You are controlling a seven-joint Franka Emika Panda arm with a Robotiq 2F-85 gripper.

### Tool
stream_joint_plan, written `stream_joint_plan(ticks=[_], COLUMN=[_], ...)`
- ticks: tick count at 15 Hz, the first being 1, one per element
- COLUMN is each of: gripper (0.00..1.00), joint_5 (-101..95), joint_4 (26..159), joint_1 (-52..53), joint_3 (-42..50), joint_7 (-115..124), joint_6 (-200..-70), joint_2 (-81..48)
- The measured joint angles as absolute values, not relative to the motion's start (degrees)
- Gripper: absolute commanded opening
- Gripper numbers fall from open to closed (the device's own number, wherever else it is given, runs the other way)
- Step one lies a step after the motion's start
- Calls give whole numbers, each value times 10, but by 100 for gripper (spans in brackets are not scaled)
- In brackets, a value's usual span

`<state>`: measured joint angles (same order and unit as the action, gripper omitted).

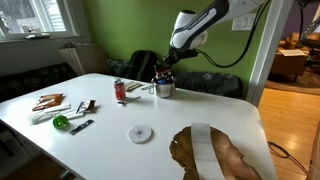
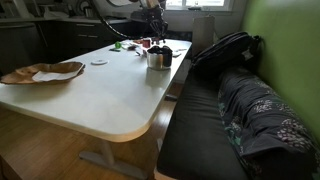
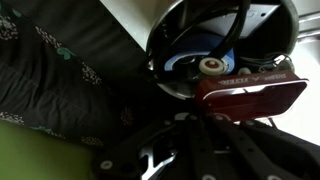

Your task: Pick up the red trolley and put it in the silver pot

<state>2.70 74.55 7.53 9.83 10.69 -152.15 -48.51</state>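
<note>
I need to move the trolley [image 3: 250,95] over the silver pot's opening [image 3: 219,36] before my gripper opens, because the trolley still sticks out past the pot's rim.
The silver pot [image 1: 165,89] stands near the table's far edge and shows in both exterior views [image 2: 158,58]. My gripper [image 1: 163,73] hangs right above it. In the wrist view the pot's open mouth [image 3: 190,45] is seen from above, with a bluish inside. The red trolley [image 3: 250,95] is held between my dark fingers [image 3: 205,120] over the pot's rim, one small wheel facing the camera. The gripper is shut on the trolley. In the exterior views the trolley is too small to make out.
An upright red can [image 1: 120,91] stands beside the pot. A flat white disc [image 1: 140,133], a green object [image 1: 61,122] and small tools lie on the white table [image 1: 100,140]. A wooden dish with cloth [image 2: 40,72] sits at one end. A black backpack [image 2: 225,50] lies on the bench.
</note>
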Motion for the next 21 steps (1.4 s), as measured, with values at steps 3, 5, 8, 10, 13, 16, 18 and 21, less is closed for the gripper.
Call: stream_joint_plan(ticks=[3, 5, 8, 10, 13, 16, 18, 21], gripper=[1, 1, 1, 30, 44, 67, 82, 100], joint_5=[27, 27, 27, 27, 27, 27, 27, 31], joint_4=[724, 712, 694, 679, 662, 653, 647, 648], joint_1=[73, 72, 72, 72, 72, 71, 72, 72], joint_3=[98, 98, 97, 97, 99, 99, 97, 75], joint_7=[109, 110, 113, 120, 135, 147, 148, 149], joint_6=[-1521, -1521, -1522, -1522, -1522, -1522, -1526, -1560], joint_2=[-502, -512, -528, -540, -554, -558, -558, -546])
